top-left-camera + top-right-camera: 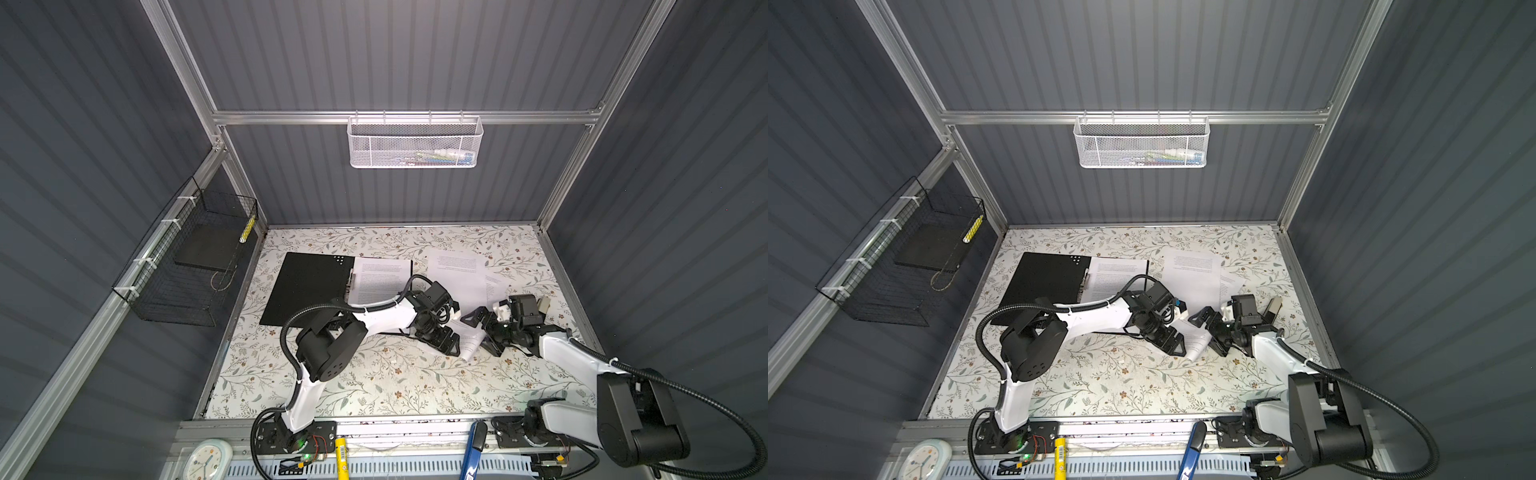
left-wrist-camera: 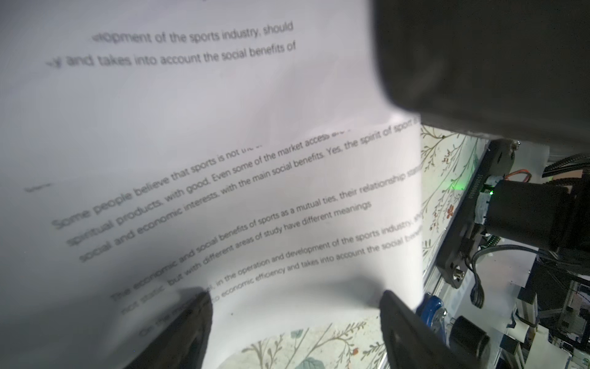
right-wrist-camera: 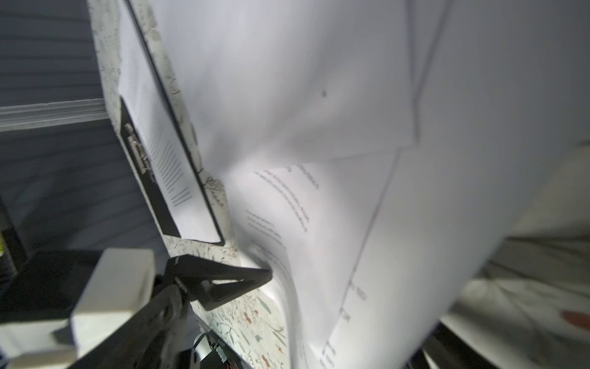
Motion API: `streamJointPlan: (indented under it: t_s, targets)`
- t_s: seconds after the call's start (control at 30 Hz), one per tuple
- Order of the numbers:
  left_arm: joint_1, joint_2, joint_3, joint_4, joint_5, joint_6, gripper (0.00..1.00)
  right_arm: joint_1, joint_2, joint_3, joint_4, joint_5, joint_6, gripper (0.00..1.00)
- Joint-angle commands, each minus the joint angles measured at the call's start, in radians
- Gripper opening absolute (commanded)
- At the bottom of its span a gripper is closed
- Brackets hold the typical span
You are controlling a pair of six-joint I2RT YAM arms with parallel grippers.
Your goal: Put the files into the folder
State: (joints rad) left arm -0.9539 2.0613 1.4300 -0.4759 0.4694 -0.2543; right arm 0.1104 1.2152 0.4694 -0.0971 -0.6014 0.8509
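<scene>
The nearest sheet curls up between both grippers, so my right gripper needs to move gently away from my left gripper next, to the sheet's edge farther from the folder.
The folder (image 1: 307, 286) (image 1: 1042, 282) lies open on the left of the table, black inside up, with one of the files (image 1: 382, 282) (image 1: 1117, 278) on its right half. More files (image 1: 457, 270) (image 1: 1196, 270) lie loose to its right. The nearest sheet (image 1: 469, 343) (image 2: 223, 127) (image 3: 415, 191) curls up off the table between the two grippers. My left gripper (image 1: 449, 345) (image 1: 1173, 345) (image 2: 295, 332) is open, with the sheet's edge between its fingers. My right gripper (image 1: 482, 334) (image 1: 1210, 332) (image 3: 335, 313) is open wide around the same sheet, which hides one finger.
A black wire basket (image 1: 187, 266) hangs on the left wall and a white mesh basket (image 1: 415, 143) on the back rail. The floral table (image 1: 374, 382) is walled on three sides. A clock (image 1: 205, 461), a yellow marker (image 1: 341, 457) and a blue tool (image 1: 473, 453) lie on the front rail.
</scene>
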Motion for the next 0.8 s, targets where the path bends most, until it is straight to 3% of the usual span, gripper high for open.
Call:
streamJointPlan:
  t_s: [0.0, 0.23, 0.37, 0.5, 0.77]
  targets:
    - [-0.004, 0.045, -0.040, -0.053, -0.012, 0.021, 0.83, -0.005, -0.043, 0.021, 0.078, -0.072, -0.098, 0.99]
    - [-0.003, 0.044, -0.045, -0.055, -0.014, 0.026, 0.83, -0.086, -0.028, 0.048, 0.104, -0.062, -0.204, 0.99]
    - [-0.004, 0.044, -0.043, -0.054, -0.013, 0.027, 0.83, -0.093, 0.030, 0.039, 0.174, -0.107, -0.202, 0.99]
    - [-0.004, 0.045, -0.042, -0.058, -0.015, 0.028, 0.83, -0.097, 0.041, 0.023, 0.167, -0.075, -0.201, 0.99]
    - [-0.004, 0.047, -0.036, -0.059, -0.018, 0.029, 0.83, -0.130, -0.056, -0.028, 0.056, 0.040, -0.132, 0.78]
